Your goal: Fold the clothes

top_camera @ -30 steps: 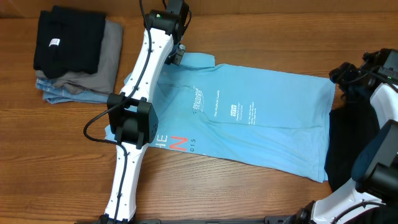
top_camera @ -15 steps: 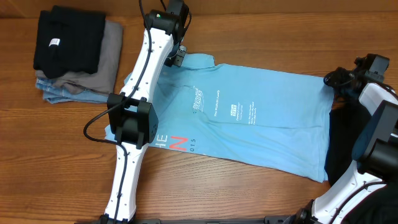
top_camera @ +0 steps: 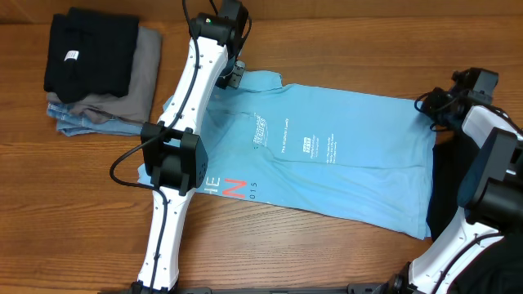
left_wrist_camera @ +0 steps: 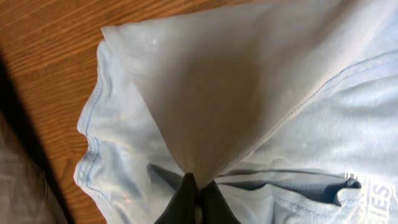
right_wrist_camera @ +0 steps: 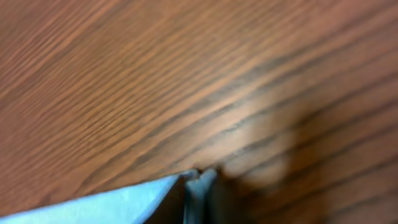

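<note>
Both far corners of the shirt are pinched, so I should next carry my left gripper up and back toward the shirt's near edge (top_camera: 209, 190) and let go.
A light blue T-shirt (top_camera: 327, 163) with white and red-orange lettering lies spread flat across the middle of the table. At its far left corner my left gripper (top_camera: 234, 75) is shut on the fabric. In the left wrist view a cone of pale blue cloth (left_wrist_camera: 205, 93) rises out of the closed gripper (left_wrist_camera: 198, 190). My right gripper (top_camera: 431, 104) is at the shirt's far right corner. The right wrist view shows the shirt's blue edge (right_wrist_camera: 124, 202) pinched in that gripper (right_wrist_camera: 198, 180), low over the wood.
A folded stack sits at the far left: a black piece (top_camera: 90, 49) on a grey one (top_camera: 143, 77) over denim-blue (top_camera: 82, 122). A black garment (top_camera: 445, 188) lies under the right arm. The left arm (top_camera: 176, 163) stretches across the shirt's left part.
My right gripper has moved left to the shirt's far right corner and closed on its edge. The left arm and shirt have not moved.
</note>
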You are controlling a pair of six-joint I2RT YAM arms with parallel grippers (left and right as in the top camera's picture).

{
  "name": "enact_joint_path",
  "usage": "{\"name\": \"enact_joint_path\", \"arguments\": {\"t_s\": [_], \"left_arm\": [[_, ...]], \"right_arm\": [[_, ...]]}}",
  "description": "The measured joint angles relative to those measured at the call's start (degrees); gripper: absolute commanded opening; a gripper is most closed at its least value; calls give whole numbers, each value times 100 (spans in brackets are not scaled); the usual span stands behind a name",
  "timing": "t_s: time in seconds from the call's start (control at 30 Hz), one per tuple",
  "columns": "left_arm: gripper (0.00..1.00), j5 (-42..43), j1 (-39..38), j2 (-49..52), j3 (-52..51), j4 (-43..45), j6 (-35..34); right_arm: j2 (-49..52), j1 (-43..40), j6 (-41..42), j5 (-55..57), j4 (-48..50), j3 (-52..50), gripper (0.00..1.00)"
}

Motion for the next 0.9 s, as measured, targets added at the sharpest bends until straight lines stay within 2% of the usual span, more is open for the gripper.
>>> {"name": "enact_joint_path", "arguments": {"t_s": [0.4,0.67,0.9], "left_arm": [[4,-216,13,0,278,-411,-107],[4,-372,299,0,1305,-1456,-190],[4,-168,446,-50,1460,-1532,-144]], "right_arm": [[-114,-175,11,-358,-603,223,4],[-1091,-173,7,-654,-1534,232,4],[-1805,-173,170,-651,-2496,282,4]]}}
